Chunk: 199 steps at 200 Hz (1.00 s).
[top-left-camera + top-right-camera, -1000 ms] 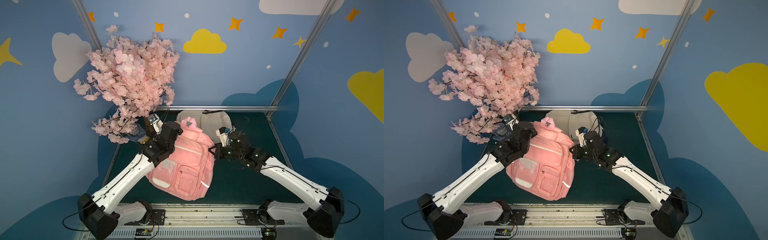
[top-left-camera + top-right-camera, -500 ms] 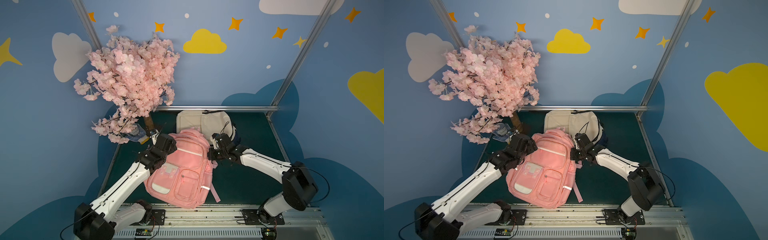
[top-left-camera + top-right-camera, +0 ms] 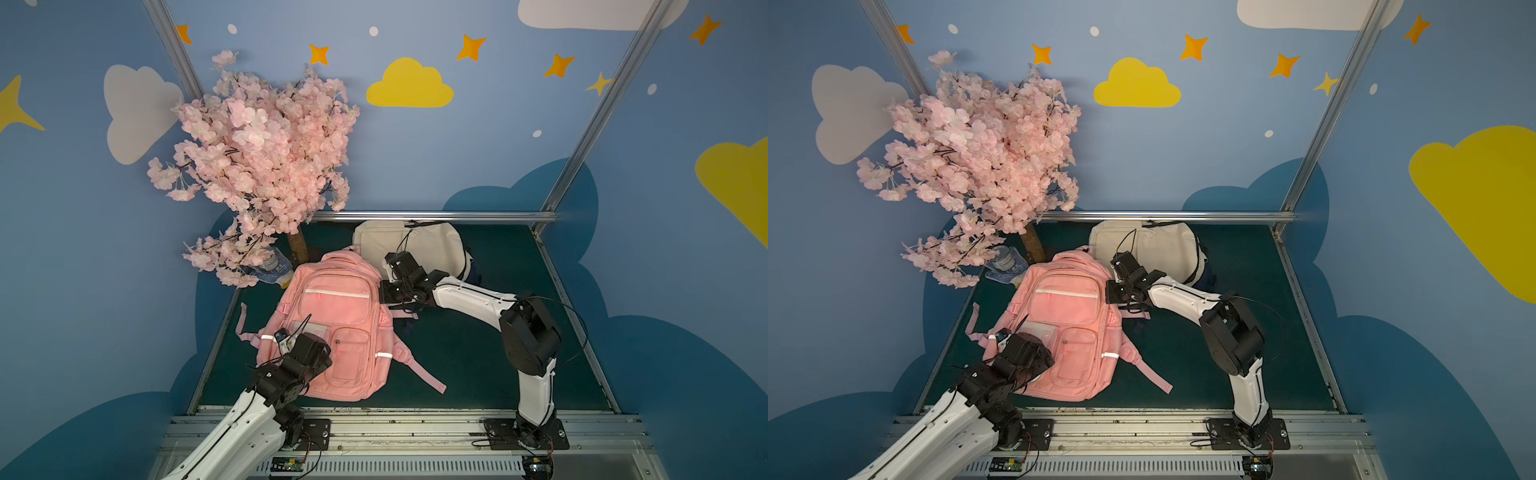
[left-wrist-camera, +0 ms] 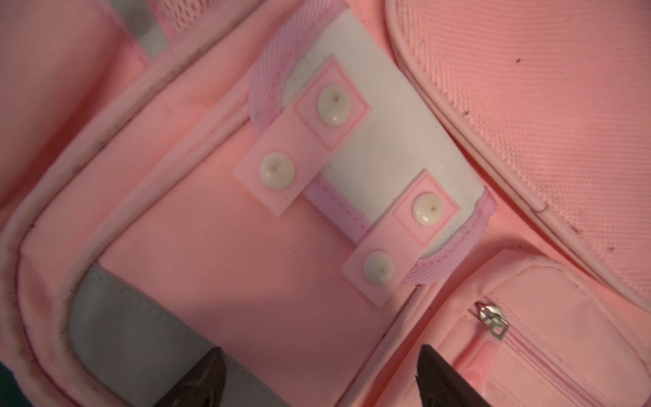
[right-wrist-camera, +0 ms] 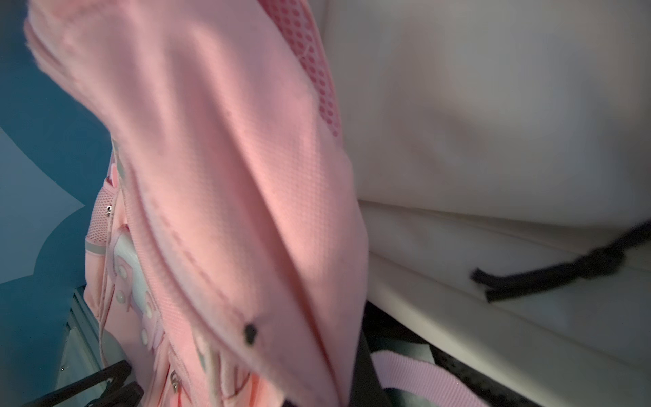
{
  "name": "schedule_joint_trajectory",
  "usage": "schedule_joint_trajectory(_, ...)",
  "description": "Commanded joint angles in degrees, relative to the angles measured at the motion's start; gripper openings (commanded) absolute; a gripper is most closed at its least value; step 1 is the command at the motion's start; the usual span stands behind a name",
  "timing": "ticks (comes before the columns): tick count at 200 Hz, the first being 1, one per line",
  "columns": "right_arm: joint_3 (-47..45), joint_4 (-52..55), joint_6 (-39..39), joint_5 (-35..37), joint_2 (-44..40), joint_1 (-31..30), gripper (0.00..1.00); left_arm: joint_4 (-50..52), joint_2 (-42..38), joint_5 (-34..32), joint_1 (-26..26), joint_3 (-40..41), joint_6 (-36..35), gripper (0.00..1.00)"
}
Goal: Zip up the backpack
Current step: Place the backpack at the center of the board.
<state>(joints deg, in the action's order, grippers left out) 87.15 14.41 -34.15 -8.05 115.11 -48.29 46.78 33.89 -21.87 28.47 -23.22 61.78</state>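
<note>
I should draw the held fabric with my right gripper toward the blossom tree's trunk, across the backpack's top from it, and release the backpack's upper side.
The pink backpack lies flat on the green table, front side up. My left gripper hovers open over its lower left front, holding nothing. Its fingertips straddle a flat panel just below a white patch with snaps. A small pocket's zipper pull shows beside them. My right gripper is shut on the backpack's upper right side. Pink fabric drapes over its jaws and hides most of them.
A cream backpack lies at the back, right behind my right gripper. The blossom tree stands back left with a plastic bottle at its trunk. A loose pink strap trails right. A metal rail edges the front.
The backpack, held up by both grippers, has come down flat and nearer the front. My left gripper let go, opened and drew back to the lower front. My right gripper stays shut.
</note>
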Motion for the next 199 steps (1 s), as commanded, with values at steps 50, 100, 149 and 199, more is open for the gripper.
schedule_joint_trajectory(50, 16.44, -2.91, -4.02, 1.37, 10.46, -3.78, 0.00, -0.60, 0.73, -0.27, -7.70, 1.78, -3.68, 0.70)
schedule_joint_trajectory(100, 19.45, -1.65, -4.26, 2.19, 11.77, -5.85, 0.18, -4.73, 2.59, 5.27, -19.41, 1.36, -9.74, 0.65)
schedule_joint_trajectory(149, 14.09, -0.81, -0.61, 6.68, 2.92, -4.40, 0.82, -6.81, 5.82, 8.69, -24.17, -1.43, -13.05, 0.70)
schedule_joint_trajectory(199, -0.70, 0.09, 1.90, 8.96, -13.92, 1.89, 0.84, -6.14, 11.27, 8.26, -19.61, -13.59, -17.52, 0.78)
